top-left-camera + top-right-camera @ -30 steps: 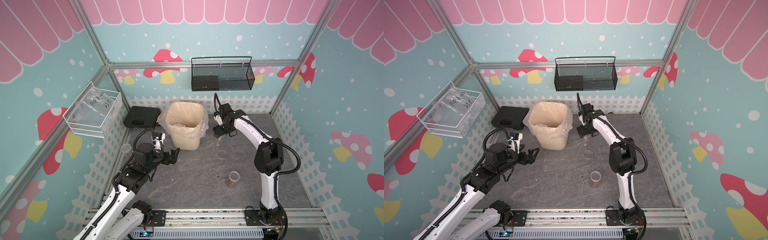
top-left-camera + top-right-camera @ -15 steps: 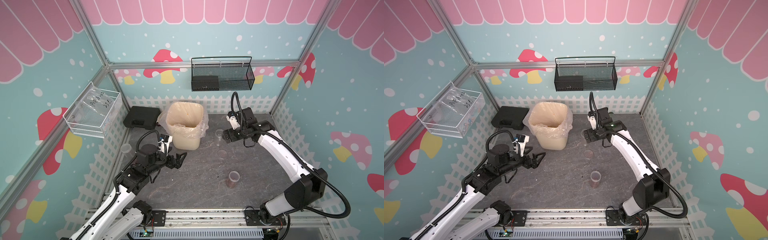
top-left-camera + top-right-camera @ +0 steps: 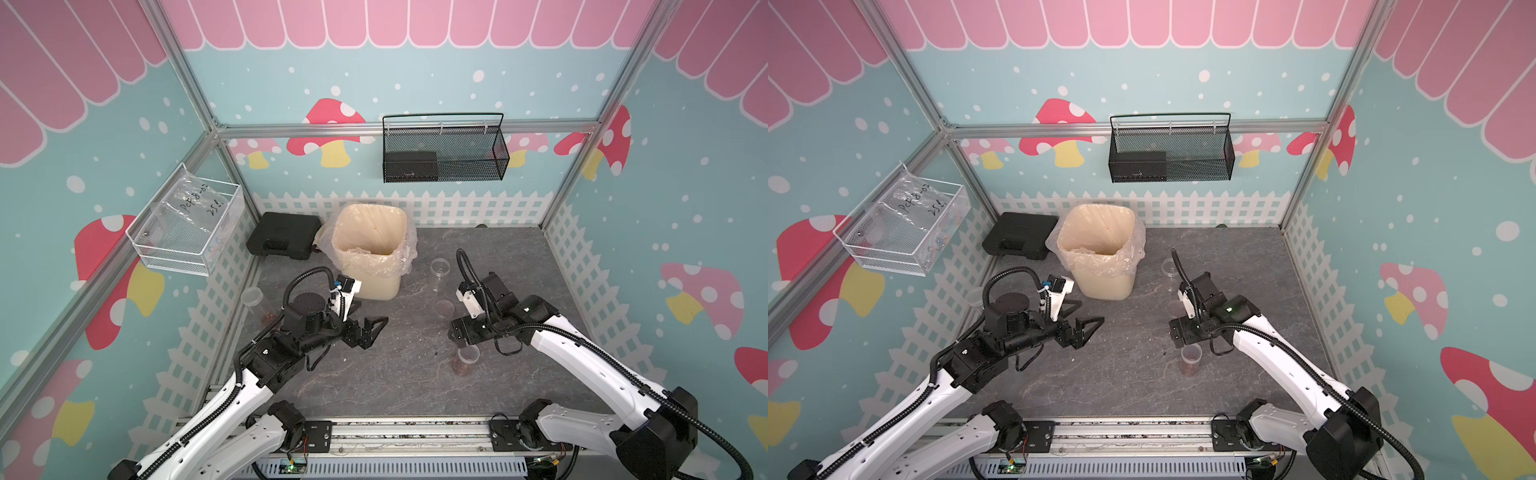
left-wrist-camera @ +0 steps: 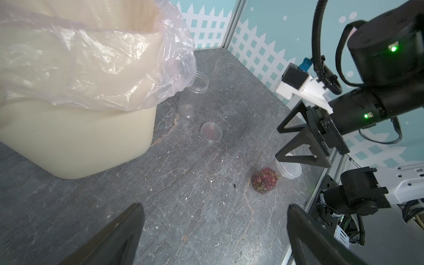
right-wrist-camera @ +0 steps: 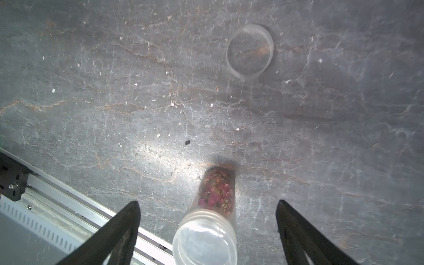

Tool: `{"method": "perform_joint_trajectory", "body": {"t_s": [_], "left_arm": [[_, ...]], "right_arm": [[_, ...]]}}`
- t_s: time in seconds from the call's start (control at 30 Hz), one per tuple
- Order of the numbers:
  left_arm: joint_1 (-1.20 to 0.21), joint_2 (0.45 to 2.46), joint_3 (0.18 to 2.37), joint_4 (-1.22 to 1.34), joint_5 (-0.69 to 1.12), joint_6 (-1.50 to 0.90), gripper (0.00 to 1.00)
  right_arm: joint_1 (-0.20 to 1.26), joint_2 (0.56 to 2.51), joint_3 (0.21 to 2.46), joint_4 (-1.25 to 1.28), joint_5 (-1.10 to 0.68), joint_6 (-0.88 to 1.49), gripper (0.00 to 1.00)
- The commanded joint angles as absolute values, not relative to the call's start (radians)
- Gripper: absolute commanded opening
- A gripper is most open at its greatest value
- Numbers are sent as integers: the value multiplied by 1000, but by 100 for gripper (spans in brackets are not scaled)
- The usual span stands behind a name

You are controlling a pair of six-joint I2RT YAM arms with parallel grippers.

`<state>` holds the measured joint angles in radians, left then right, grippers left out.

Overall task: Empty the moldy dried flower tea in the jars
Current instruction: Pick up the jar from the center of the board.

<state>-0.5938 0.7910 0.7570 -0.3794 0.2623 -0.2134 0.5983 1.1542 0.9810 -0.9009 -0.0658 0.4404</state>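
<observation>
My right gripper should next move its open fingers down and back, to both sides of the reddish tea jar's upper end (image 3: 468,354) (image 5: 205,238), and close them.
Three clear jars show in both top views. An empty open one (image 3: 439,268) stands right of the cream bin (image 3: 370,249). Another with moldy dried flower tea (image 3: 266,318) at its bottom stands by the left fence (image 3: 255,299). The third jar (image 3: 467,360) stands near the front, holding reddish tea (image 5: 215,192). My right gripper (image 3: 457,332) hovers open just above this jar (image 5: 213,206), its fingers (image 5: 124,224) apart from it on either side. My left gripper (image 3: 370,328) is open and empty over the middle of the floor. A loose clear lid (image 5: 250,51) lies flat between the two right-hand jars.
A black case (image 3: 284,241) lies left of the bin at the back. A black mesh basket (image 3: 444,151) hangs on the rear wall and a white wire basket (image 3: 187,224) on the left wall. Fence walls ring the grey stone floor (image 3: 407,374).
My right arm has swung back from beside the bin, leaving the empty jar standing there, and now hangs over the front jar. My left gripper has moved out toward the middle.
</observation>
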Motion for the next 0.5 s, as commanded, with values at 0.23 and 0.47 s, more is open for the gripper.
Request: {"method": "perform_joint_trajectory", "body": {"t_s": [0.23,0.47], "left_arm": [[-598,776,740,-396,251,-207,100],[-600,775,741,-404,243,-204,100]], "right_arm": [[655,1086,886,-965,-36,569,85],[686,1074,871,-974,-24,592,77]]}}
